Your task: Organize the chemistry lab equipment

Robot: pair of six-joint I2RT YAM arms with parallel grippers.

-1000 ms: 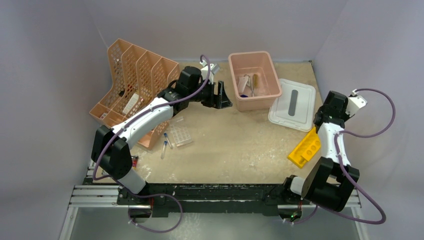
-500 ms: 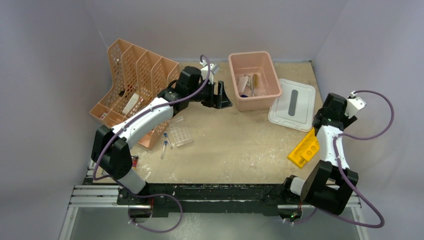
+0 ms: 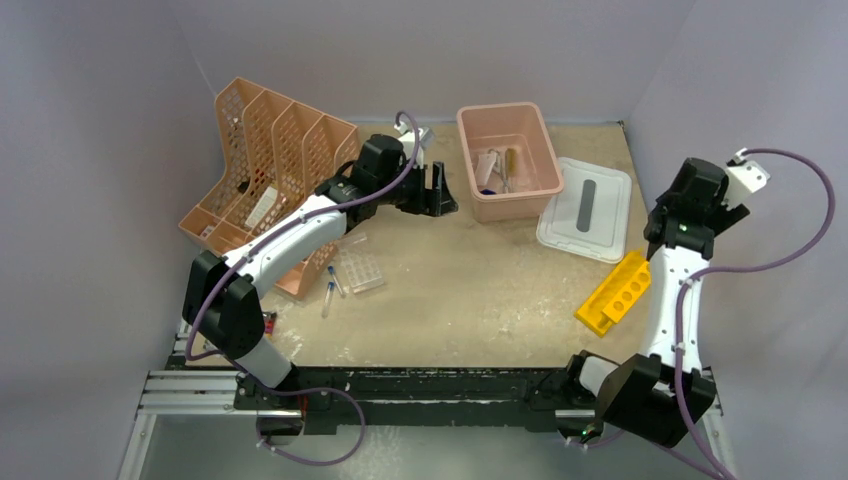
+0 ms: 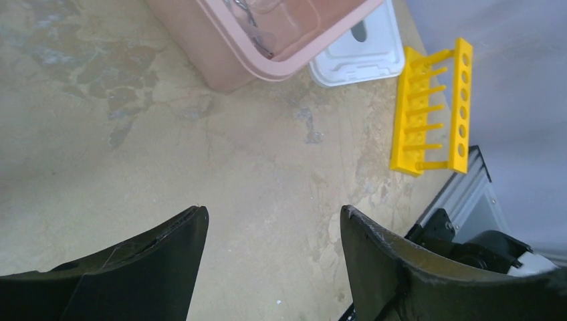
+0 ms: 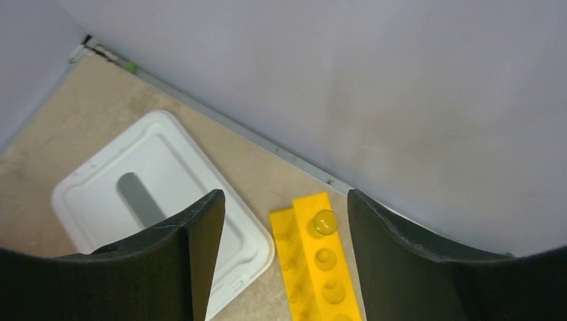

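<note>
I will move my left gripper back, left in the top view, and down onto the near blue-capped tube's body (image 3: 327, 302), as it's outside the rack.
My right gripper (image 5: 284, 195) is open and empty, raised above the far end of a yellow tube rack (image 5: 321, 267) lying at the table's right edge (image 3: 613, 293). A clear rounded tube end (image 5: 325, 222) shows in the rack's end hole. My left gripper (image 3: 440, 190) is open with nothing between its fingers (image 4: 272, 210), hovering just left of the pink bin (image 3: 545, 165). The bin holds several small lab items (image 3: 497, 168), among them metal forceps (image 4: 253, 33). A clear tube rack (image 3: 360, 270) and two blue-capped tubes (image 3: 330, 290) lie near the left arm.
A white lid (image 3: 585, 210) lies flat right of the pink bin (image 4: 234, 67). An orange perforated organiser (image 3: 265, 180) stands at the back left. Grey walls close in on three sides, the right one close to my right arm.
My right gripper has opened and its arm has lifted up and back toward the right wall, off the yellow rack. The left arm has hardly moved.
</note>
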